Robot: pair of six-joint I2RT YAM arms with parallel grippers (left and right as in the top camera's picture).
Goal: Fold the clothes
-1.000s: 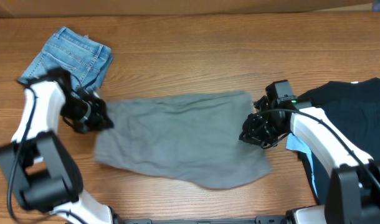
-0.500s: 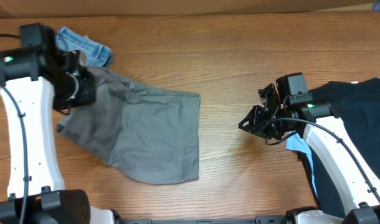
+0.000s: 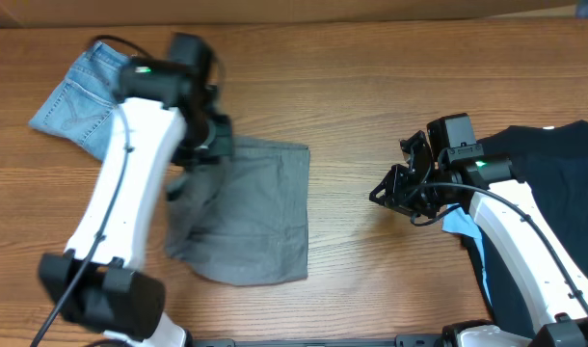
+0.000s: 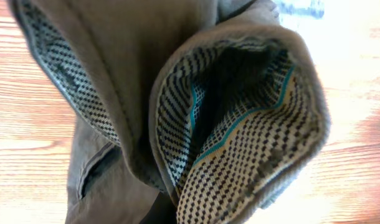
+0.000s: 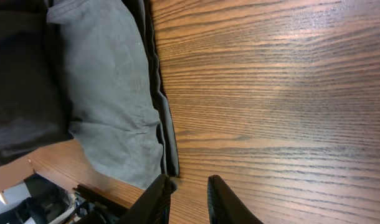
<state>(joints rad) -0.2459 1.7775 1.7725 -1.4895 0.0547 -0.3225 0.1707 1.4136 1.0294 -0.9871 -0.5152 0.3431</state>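
The left gripper will next go to the right in the overhead view, lower the cloth onto the shorts' far corner and release it, because the cloth lies flat there.
The grey-olive shorts lie left of centre on the wooden table, partly doubled over. My left gripper is at their upper left edge and holds a bunched part lifted. In the left wrist view the shorts fill the middle, with wood on both sides, their pale checked waistband lining turned out; my fingers are mostly hidden by cloth. My right gripper is open and empty over bare wood, right of the shorts. In the right wrist view it is spread, and the shorts' edge lies beyond it.
Blue denim shorts lie at the back left. A dark garment with a light blue piece lies at the right, under my right arm. Bare wood separates the shorts from the right gripper.
My left arm has swung from far left toward the centre, carrying the shorts' end over the rest and partly covering the denim shorts. My right gripper let go a second ago and has since risen.
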